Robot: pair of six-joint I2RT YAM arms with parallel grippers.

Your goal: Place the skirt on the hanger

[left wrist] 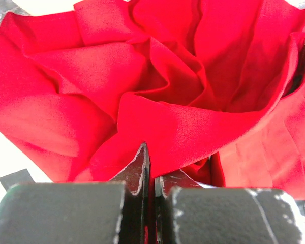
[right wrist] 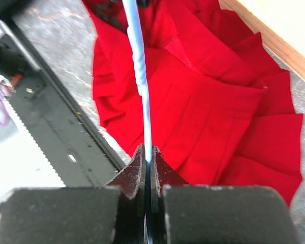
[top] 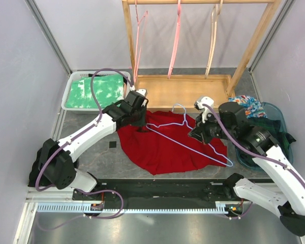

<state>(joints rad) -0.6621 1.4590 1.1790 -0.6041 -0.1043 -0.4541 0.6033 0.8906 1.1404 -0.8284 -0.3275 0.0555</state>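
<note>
The left gripper should next pull back toward the small dark square on the tabletop and let go of the cloth, because the end of the hanger is at the held edge of the skirt.
A red pleated skirt [top: 162, 145] lies spread on the grey table. A pale blue hanger [top: 185, 143] lies across it, its hook toward the wooden rack. My left gripper [top: 138, 118] is shut on the skirt's bunched far-left edge; in the left wrist view the red cloth [left wrist: 183, 127] folds into the closed jaws. My right gripper [top: 197, 133] is shut on the hanger's right arm; in the right wrist view the thin blue bar [right wrist: 142, 81] runs up from the closed jaws over the skirt [right wrist: 208, 117].
A wooden rack [top: 193, 86] with pink and beige hangers stands at the back. A white basket [top: 73, 91] with green cloth is back left. A teal tub [top: 279, 119] of clothes is at the right. A black rail [top: 162, 190] runs along the near edge.
</note>
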